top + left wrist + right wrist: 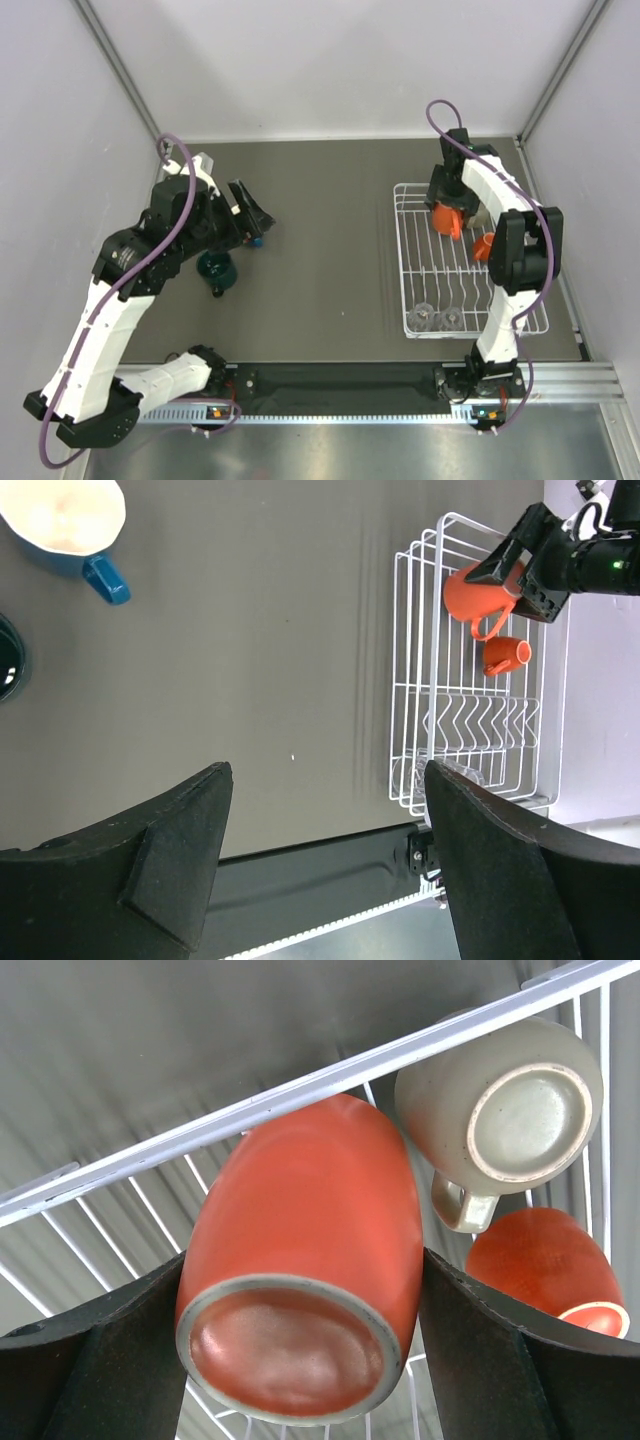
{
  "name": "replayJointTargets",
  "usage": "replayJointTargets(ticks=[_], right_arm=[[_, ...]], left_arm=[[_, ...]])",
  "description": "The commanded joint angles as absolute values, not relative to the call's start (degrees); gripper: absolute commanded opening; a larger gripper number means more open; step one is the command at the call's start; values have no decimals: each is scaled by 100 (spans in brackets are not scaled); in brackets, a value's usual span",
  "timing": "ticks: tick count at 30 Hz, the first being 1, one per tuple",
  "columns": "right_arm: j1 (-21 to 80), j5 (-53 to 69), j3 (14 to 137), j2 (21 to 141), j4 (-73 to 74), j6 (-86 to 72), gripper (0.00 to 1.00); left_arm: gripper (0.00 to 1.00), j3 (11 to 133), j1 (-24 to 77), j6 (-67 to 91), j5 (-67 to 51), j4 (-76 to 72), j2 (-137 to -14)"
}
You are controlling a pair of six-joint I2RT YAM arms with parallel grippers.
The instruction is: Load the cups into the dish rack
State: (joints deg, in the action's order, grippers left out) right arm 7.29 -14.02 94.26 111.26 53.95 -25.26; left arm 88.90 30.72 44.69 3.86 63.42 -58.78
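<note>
The robot's left gripper will move outward and down next, onto the blue mug's rim on the rack side, because that side of the blue mug is clear of the dark green cup (217, 270).
My right gripper (450, 200) is shut on the large orange mug (310, 1260), base toward the wrist camera, over the far end of the white dish rack (401, 262). Both fingers press the mug's sides. A beige mug (500, 1090) and a tiny orange cup (545, 1260) lie in the rack just beyond it. Two clear glasses (437, 318) stand at the rack's near end. My left gripper (250, 212) hangs open and empty over the table's left side. Next to it are the blue mug (65, 520) and the dark green cup (217, 270).
The rack (396, 680) lies along the right side, close to the right wall. A black rail (340, 380) runs along the near edge between the arm bases. White walls close the table in on three sides.
</note>
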Motion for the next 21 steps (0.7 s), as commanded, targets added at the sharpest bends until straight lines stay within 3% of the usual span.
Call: replayJointTargets(ticks=[1,2,5,10,21], right_arm=[[642,-1441,9721,11022,5203,-2338,53],[642,-1415,9695,10978,5212,-2329,66],[642,-1398,9581,10785,5229,-2268,83],[650,-1300,9352,10215,5238,-2110,99],[1071,-1011,8922,8773,5607,-1890,100]], left_arm=[[82,8842,3041,4500,519,6434,-5801],[82,8824,3041,4517,501,6425,-5809],[82,8763,3041,4526,387,6381,-5871],[82,8684,3041,4553,115,6346,-6038],[77,8183,3041,4799,-606,5863,-6249]])
